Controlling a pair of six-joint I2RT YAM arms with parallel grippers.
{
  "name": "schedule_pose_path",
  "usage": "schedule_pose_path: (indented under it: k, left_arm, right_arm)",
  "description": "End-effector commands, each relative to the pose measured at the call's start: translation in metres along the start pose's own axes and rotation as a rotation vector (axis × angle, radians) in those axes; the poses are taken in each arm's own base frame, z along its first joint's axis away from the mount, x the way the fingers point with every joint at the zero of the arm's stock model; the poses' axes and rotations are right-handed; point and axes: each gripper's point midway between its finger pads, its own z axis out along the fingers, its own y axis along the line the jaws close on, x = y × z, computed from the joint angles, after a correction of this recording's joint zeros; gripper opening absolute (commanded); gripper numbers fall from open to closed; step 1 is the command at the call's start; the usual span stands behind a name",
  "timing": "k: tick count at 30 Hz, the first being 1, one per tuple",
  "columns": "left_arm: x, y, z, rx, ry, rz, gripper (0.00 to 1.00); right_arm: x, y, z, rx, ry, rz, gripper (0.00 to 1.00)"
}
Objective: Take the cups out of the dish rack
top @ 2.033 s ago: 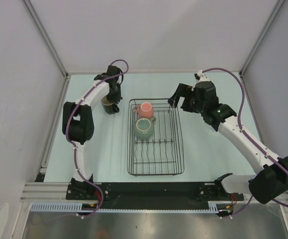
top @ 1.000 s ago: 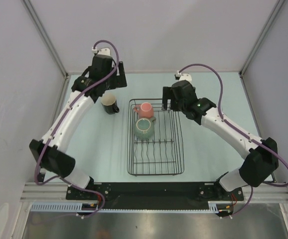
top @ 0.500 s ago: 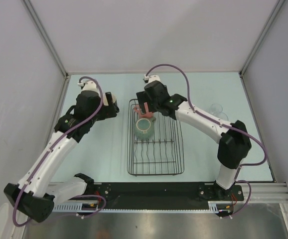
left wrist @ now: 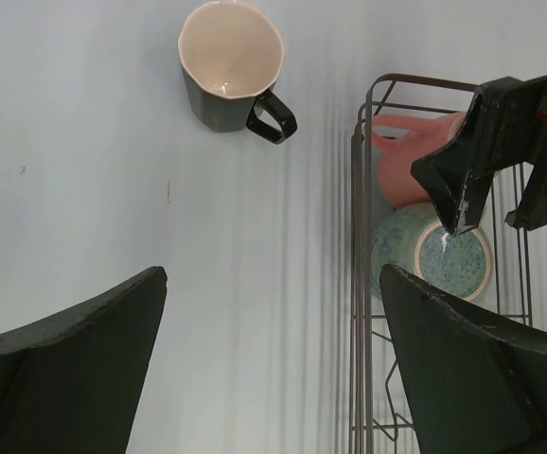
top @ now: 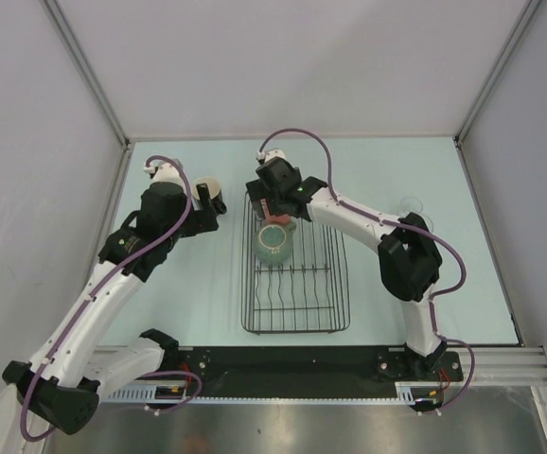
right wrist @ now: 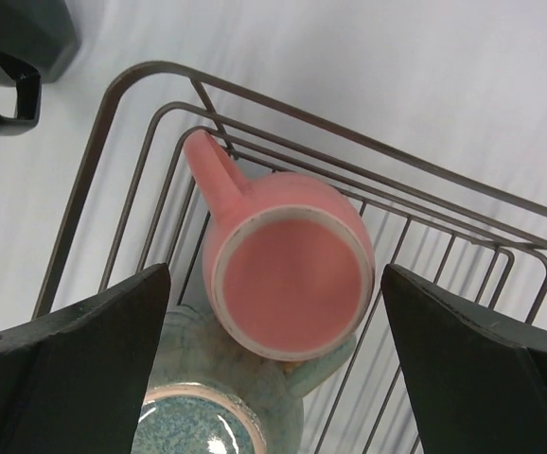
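The pink mug's upturned bottom is already lined up between my open fingers, so my right gripper should go down over it next and close on the mug's sides.
The black wire dish rack [top: 295, 293] lies in the middle of the table. At its far end a pink mug [right wrist: 288, 274] rests bottom up against a pale-green cup [right wrist: 207, 416], also bottom up. My right gripper [right wrist: 275, 274] hangs open straight above the pink mug, one finger on either side, touching nothing. In the top view the right gripper [top: 272, 210] hides most of the mug. A black cup [left wrist: 228, 66] with a cream inside stands upright on the table left of the rack. My left gripper [left wrist: 273, 274] is open and empty, above the table between that cup and the rack.
A clear glass tumbler [top: 413, 205] stands on the table right of the rack. The rack's near half [top: 297, 303] holds only upright tines. Grey walls with metal frame rails close in the left, right and far sides.
The right arm has swung left from the table's right side to over the rack's far end. The left arm has drawn back from the black cup, which stays standing on the table.
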Motion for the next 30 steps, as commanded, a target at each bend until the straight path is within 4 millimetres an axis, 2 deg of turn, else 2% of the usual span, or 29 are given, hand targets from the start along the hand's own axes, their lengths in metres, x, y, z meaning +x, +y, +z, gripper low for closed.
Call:
schedule_pose_path:
  k: [1,3,7,14,17,18,19,23,26,27,29,30]
  left_arm:
    - [-0.003,-0.002,-0.001,0.005,-0.021,-0.015,1.0]
    - [-0.002,-0.003,0.002,0.004,-0.014,-0.013,1.0]
    - [0.002,-0.002,0.006,-0.003,-0.003,-0.008,1.0]
    - [0.006,-0.003,0.012,-0.007,0.01,-0.004,1.0]
    - [0.008,-0.005,0.015,-0.003,0.02,-0.002,1.0]
    - [0.008,-0.005,0.016,-0.004,0.021,-0.001,1.0]
    - [0.008,-0.005,0.016,-0.002,0.022,0.0,1.0]
    - [0.01,-0.005,0.017,-0.001,0.027,0.003,1.0]
    - [0.011,-0.005,0.017,-0.002,0.028,0.007,1.0]
    - [0.01,-0.005,0.017,0.0,0.028,0.008,1.0]
    - [0.011,-0.005,0.017,0.001,0.03,0.008,1.0]
    - [0.011,-0.005,0.018,0.003,0.029,0.008,1.0]
  right_arm:
    - [-0.021,0.0,0.005,-0.006,-0.038,0.022,1.0]
    - [-0.022,-0.001,0.008,-0.005,-0.032,0.028,1.0]
    - [-0.011,-0.007,0.02,0.004,0.002,0.043,1.0]
    - [0.001,-0.012,0.03,0.012,0.033,0.054,1.0]
    - [0.003,-0.01,0.031,-0.001,0.04,0.056,0.9]
    - [0.004,-0.01,0.032,-0.004,0.043,0.058,0.81]
    - [0.005,-0.01,0.031,-0.008,0.046,0.059,0.78]
    - [0.011,-0.007,0.033,-0.021,0.064,0.063,0.71]
    - [0.014,-0.007,0.033,-0.027,0.066,0.066,0.52]
    - [0.014,-0.006,0.032,-0.027,0.064,0.067,0.33]
    - [0.012,-0.008,0.031,-0.011,0.056,0.075,0.0]
    - [0.014,-0.01,0.03,-0.003,0.063,0.076,0.0]
